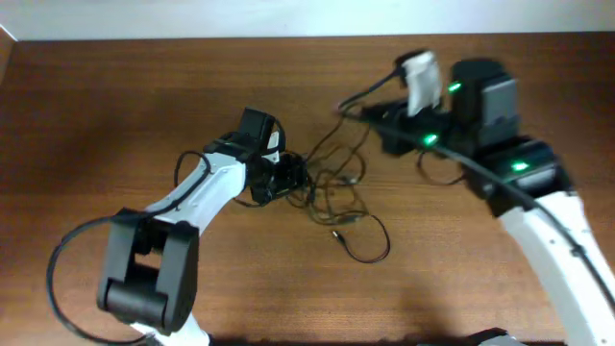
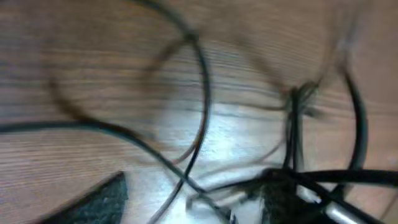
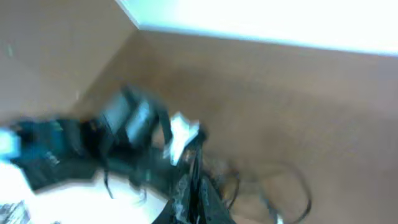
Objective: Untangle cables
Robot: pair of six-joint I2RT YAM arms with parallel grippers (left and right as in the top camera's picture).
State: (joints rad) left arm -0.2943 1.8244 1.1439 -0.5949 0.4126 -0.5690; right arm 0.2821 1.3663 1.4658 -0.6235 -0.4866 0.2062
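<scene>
I'll next move my right gripper away from the tangle and pull the cable piece out across bare tabletop, since that's to the gripper's right in the overhead view.
The cables [image 1: 336, 192] are thin black cords tangled in the middle of the wooden table, with one loop trailing to the front [image 1: 370, 245]. My left gripper [image 1: 291, 181] is low at the tangle's left side. In the left wrist view its fingers [image 2: 193, 202] stand apart, and blurred cable strands [image 2: 202, 106] cross between them on the table. My right gripper [image 1: 354, 111] is raised over the tangle's far right. In the right wrist view its fingers [image 3: 194, 190] are pressed together on a thin cable strand, with the tangle [image 3: 273, 193] below.
The brown wooden table [image 1: 115, 106] ends at a white wall along its far edge [image 1: 288, 38]. The left arm's thick black base cable [image 1: 67, 250] loops at the front left. The right arm's body [image 1: 538, 202] stretches along the right side.
</scene>
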